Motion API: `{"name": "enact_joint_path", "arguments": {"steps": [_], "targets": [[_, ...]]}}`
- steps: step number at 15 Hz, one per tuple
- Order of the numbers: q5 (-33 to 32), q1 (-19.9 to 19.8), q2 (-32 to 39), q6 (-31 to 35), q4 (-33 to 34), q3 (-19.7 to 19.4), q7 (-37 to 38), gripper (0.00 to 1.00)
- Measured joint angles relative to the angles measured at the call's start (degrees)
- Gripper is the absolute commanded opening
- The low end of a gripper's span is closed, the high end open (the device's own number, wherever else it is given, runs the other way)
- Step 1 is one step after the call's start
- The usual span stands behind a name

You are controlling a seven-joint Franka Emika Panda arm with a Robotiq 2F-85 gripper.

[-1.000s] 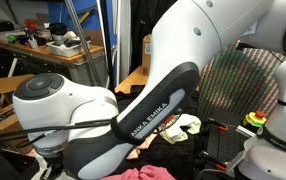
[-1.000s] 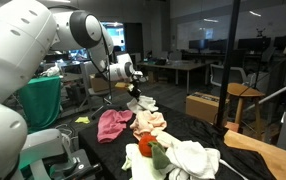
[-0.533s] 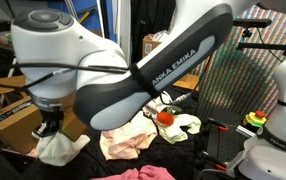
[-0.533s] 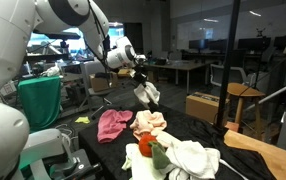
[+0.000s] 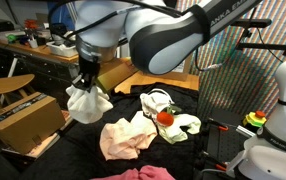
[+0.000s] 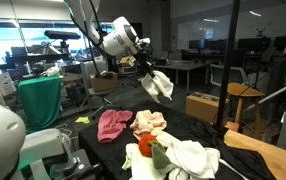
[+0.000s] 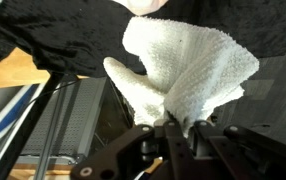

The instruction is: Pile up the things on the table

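Note:
I should swing my gripper back and down over the spot between the peach cloth (image 5: pixel 123 138) and red-orange object, because the white cloth is hanging away from the pile.
My gripper (image 5: pixel 86 82) is shut on a white cloth (image 5: pixel 88 101) that hangs from it in the air above the black table. In an exterior view the same white cloth (image 6: pixel 159 84) dangles below the gripper (image 6: pixel 144 69), high above the pile. The wrist view shows the white cloth (image 7: pixel 188 66) pinched between the fingers of the gripper (image 7: pixel 171 126). On the black table (image 5: pixel 78 150) lie a peach cloth (image 5: pixel 123 138), a pale yellow-green cloth (image 5: pixel 189 125), a red-orange object (image 5: pixel 166 117), another white cloth and a hot pink cloth (image 6: pixel 112 124).
A cardboard box (image 5: pixel 28 120) stands beside the table, and another box (image 6: pixel 203 105) stands on the far side. A wooden workbench (image 5: pixel 33 45) with tools is behind. A white robot base (image 5: pixel 283 110) stands at the table's edge.
The arm has swung up and sideways, carrying the white cloth from low at the table's edge, away from the pile, to high in the air and nearer the pile. The jaws stayed shut.

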Motion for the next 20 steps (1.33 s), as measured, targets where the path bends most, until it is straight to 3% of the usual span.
{"name": "enact_joint_path", "arguments": {"steps": [9, 17, 18, 20], "targets": [[-0.25, -17.21, -16.74, -6.63, -19.53, 12.55, 2.84, 0.05], [6.29, -25.60, -20.26, -10.33, -26.52, 16.55, 3.06, 0.05], [6.78, -26.13, -20.34, -10.91, -26.83, 16.68, 3.22, 0.35], [7.96, -27.05, -20.35, -11.32, -27.41, 16.80, 3.44, 0.43]]}}
